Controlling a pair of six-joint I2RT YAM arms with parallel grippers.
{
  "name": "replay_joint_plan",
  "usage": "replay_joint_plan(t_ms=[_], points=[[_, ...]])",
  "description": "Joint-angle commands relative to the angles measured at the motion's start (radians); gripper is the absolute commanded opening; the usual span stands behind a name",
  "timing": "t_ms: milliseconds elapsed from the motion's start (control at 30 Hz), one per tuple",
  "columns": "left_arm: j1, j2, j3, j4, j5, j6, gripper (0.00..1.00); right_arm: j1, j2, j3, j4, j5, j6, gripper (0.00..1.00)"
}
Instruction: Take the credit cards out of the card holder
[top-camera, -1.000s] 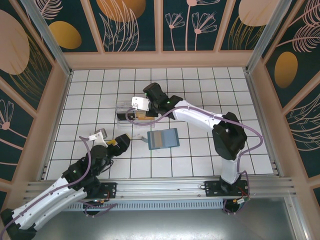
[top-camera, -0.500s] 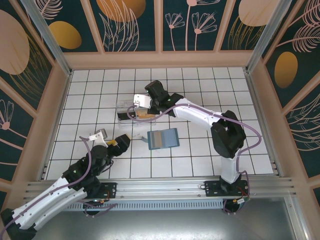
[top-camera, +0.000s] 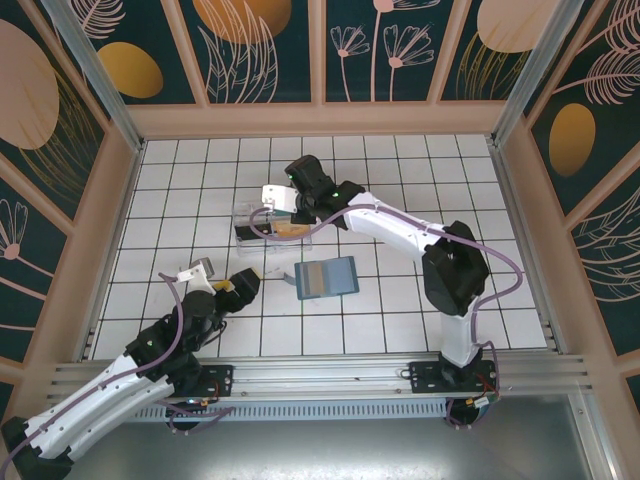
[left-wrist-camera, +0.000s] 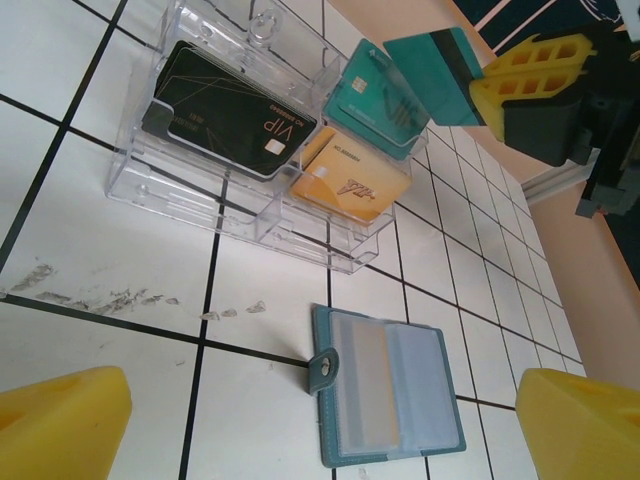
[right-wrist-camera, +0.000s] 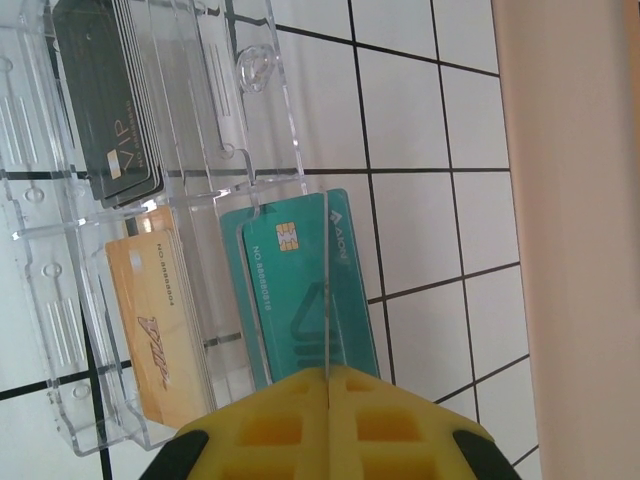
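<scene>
I will lower my right gripper toward the far section of the clear box and let go of the teal card there, because another teal card is already in it.
The slate-blue card holder (top-camera: 327, 277) (left-wrist-camera: 392, 388) lies open and flat on the tiles, with a tan card (left-wrist-camera: 370, 385) showing through one sleeve. My right gripper (top-camera: 297, 203) (right-wrist-camera: 328, 375) is shut on a teal card with a dark stripe (left-wrist-camera: 438, 62), held edge-up just above the clear plastic box (top-camera: 268, 226). In that box lie black cards (right-wrist-camera: 105, 100), orange-tan cards (right-wrist-camera: 160, 320) and another teal card (right-wrist-camera: 290, 290). My left gripper (top-camera: 243, 287) (left-wrist-camera: 320, 440) is open and empty, low over the tiles just left of the card holder.
The clear box (left-wrist-camera: 215, 195) has several compartments and sits one tile behind the card holder. A wooden wall (right-wrist-camera: 570, 200) runs close to the right gripper's side. Smudges (left-wrist-camera: 100, 295) mark the tile in front of the box.
The right gripper has shifted slightly left and back over the clear box, still gripping the teal card. The left arm and the card holder have stayed put.
</scene>
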Motion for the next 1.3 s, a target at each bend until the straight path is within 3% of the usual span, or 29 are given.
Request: replay_joint_plan(t_ms=[0, 400, 533, 633, 733, 1000, 1067, 1200, 1233, 1267], points=[[0.004, -0.01, -0.006, -0.022, -0.011, -0.002, 0.99, -0.006, 0.039, 0.035, -0.044, -0.026, -0.021, 0.0], [0.004, -0.024, -0.012, -0.032, -0.019, -0.006, 0.99, -0.018, 0.068, 0.046, -0.048, -0.041, -0.012, 0.0], [0.004, -0.024, -0.013, -0.033, -0.019, -0.004, 0.99, -0.018, 0.078, 0.05, -0.032, -0.023, -0.004, 0.1], [0.004, -0.024, -0.014, -0.033, -0.019, -0.003, 0.99, -0.024, 0.089, 0.062, -0.021, -0.018, 0.004, 0.11], [0.004, -0.025, -0.014, -0.033, -0.016, -0.005, 0.99, -0.023, 0.105, 0.081, -0.011, -0.004, 0.015, 0.22], [0.004, -0.025, -0.015, -0.036, -0.023, -0.006, 0.99, -0.03, 0.121, 0.081, 0.108, 0.085, 0.026, 0.38], [0.004, -0.024, -0.017, -0.035, -0.024, -0.006, 0.99, -0.036, 0.123, 0.073, 0.151, 0.116, 0.035, 0.48], [0.004, -0.023, -0.017, -0.033, -0.024, -0.007, 0.99, -0.049, 0.122, 0.071, 0.17, 0.12, 0.051, 0.5], [0.004, -0.022, -0.017, -0.033, -0.025, -0.006, 0.98, -0.05, 0.117, 0.071, 0.169, 0.11, 0.056, 0.65], [0.005, -0.022, -0.017, -0.032, -0.025, -0.006, 0.99, -0.052, 0.111, 0.07, 0.17, 0.102, 0.063, 0.66]])
